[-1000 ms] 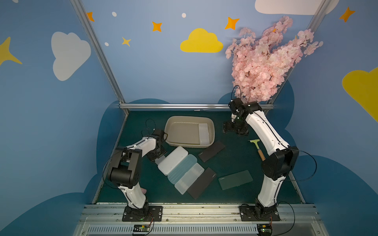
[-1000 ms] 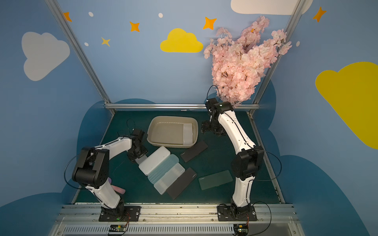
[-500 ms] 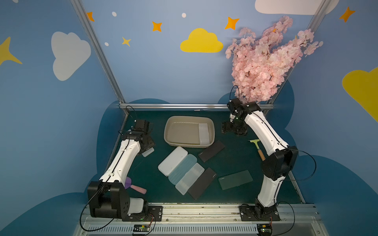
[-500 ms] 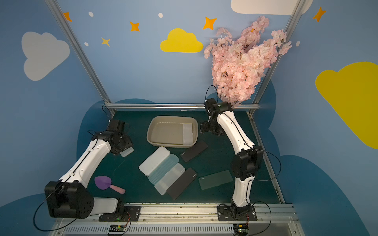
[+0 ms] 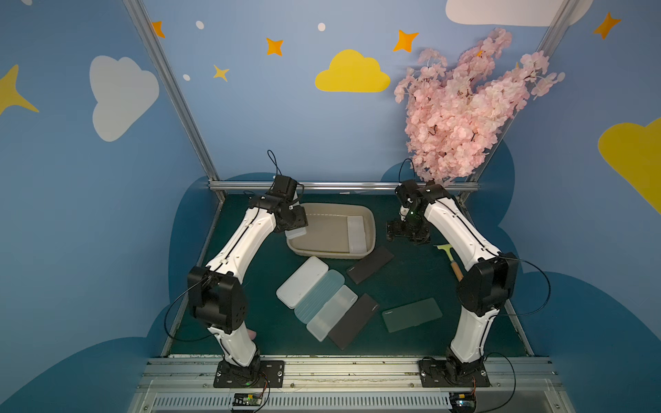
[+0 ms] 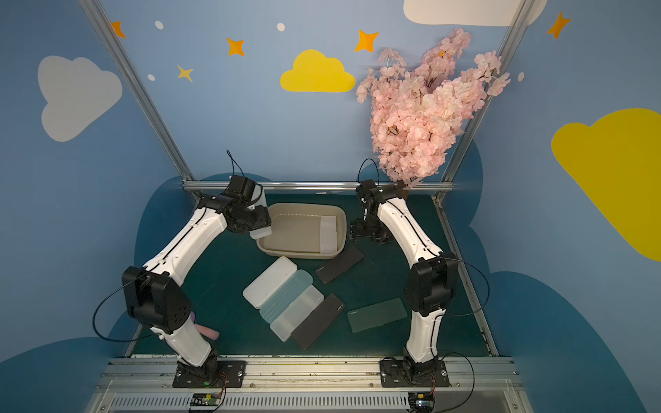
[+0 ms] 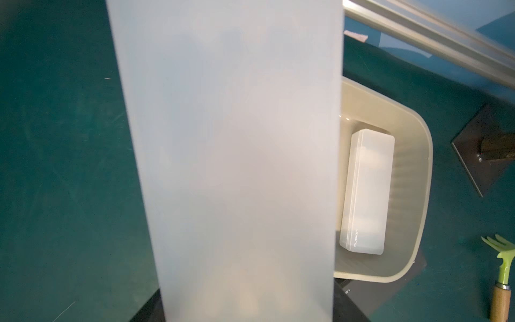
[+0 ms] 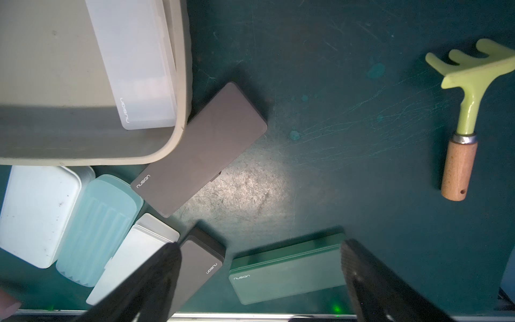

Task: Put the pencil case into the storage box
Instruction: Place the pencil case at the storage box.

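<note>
The bare bottom of the box beside the lying case (image 5: 336, 235) is below my left gripper, toward my right gripper. I will move my left gripper across, lower the held case there and release it.
A frosted white pencil case (image 7: 231, 153) fills the left wrist view, and my left gripper (image 5: 294, 224) is shut on it, its fingertips showing at both sides of the case. In both top views this case (image 6: 260, 233) hangs over the left end of the beige storage box (image 5: 372, 223), tilted steeply. Another white pencil case (image 5: 356, 234) lies inside the box (image 7: 412, 195) along its right wall. My right gripper (image 8: 260, 246) stands open and empty above the mat, just right of the box (image 6: 342, 221).
Several pencil cases lie on the green mat in front of the box: a white one (image 5: 302, 282), a pale blue one (image 5: 320, 293), a dark one (image 5: 370, 264) touching the box and a green one (image 5: 411, 314). A green rake with a wooden handle (image 5: 451, 261) lies at the right. A pink blossom tree (image 5: 461, 107) stands at the back right.
My left arm has lifted the white pencil case from the mat's left side and swung it over the box's left end. The right arm has barely moved.
</note>
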`<state>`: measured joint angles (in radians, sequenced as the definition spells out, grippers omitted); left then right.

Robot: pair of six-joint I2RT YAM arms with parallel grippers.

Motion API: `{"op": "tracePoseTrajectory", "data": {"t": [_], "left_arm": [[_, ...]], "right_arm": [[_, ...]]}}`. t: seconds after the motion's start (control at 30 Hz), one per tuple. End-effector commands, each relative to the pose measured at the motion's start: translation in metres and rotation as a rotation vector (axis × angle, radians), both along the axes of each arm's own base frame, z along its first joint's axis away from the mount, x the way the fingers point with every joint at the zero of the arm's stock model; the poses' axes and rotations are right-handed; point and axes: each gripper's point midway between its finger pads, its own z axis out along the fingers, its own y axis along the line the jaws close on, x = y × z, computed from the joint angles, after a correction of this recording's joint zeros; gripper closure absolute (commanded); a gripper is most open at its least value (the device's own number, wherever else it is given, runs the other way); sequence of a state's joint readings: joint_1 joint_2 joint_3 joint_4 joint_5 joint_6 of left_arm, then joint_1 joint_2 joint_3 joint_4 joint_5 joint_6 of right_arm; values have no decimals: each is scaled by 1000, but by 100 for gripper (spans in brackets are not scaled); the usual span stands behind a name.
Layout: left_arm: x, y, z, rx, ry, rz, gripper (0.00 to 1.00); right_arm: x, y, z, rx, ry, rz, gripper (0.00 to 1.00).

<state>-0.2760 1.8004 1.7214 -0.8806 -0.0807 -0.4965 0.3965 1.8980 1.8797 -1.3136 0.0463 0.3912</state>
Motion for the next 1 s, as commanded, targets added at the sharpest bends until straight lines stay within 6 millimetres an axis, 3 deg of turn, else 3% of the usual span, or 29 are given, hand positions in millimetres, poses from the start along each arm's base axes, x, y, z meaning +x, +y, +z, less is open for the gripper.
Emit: {"op": "tracePoseTrajectory", "data": {"t": [0.0,0.27,0.47,0.7,0.97], "left_arm": [[20,-29,-4,-39,-7,-62,45],[59,-91,-64,-56,106,-164,45],[67,-110,-112,-55,196,-169,45],[55,-117,-132,-20,246,-201,45],[36,-133,-139,18,275,-252,45]], "right_arm": [[-4,-4,13,22,-38,0,6],[-9,-14,12,14,-32,-12,6],[-14,-23,14,8,-35,-30,6],[-20,-29,14,4,-32,-46,6],[-23,-34,9,-6,-16,-51,6]]}}
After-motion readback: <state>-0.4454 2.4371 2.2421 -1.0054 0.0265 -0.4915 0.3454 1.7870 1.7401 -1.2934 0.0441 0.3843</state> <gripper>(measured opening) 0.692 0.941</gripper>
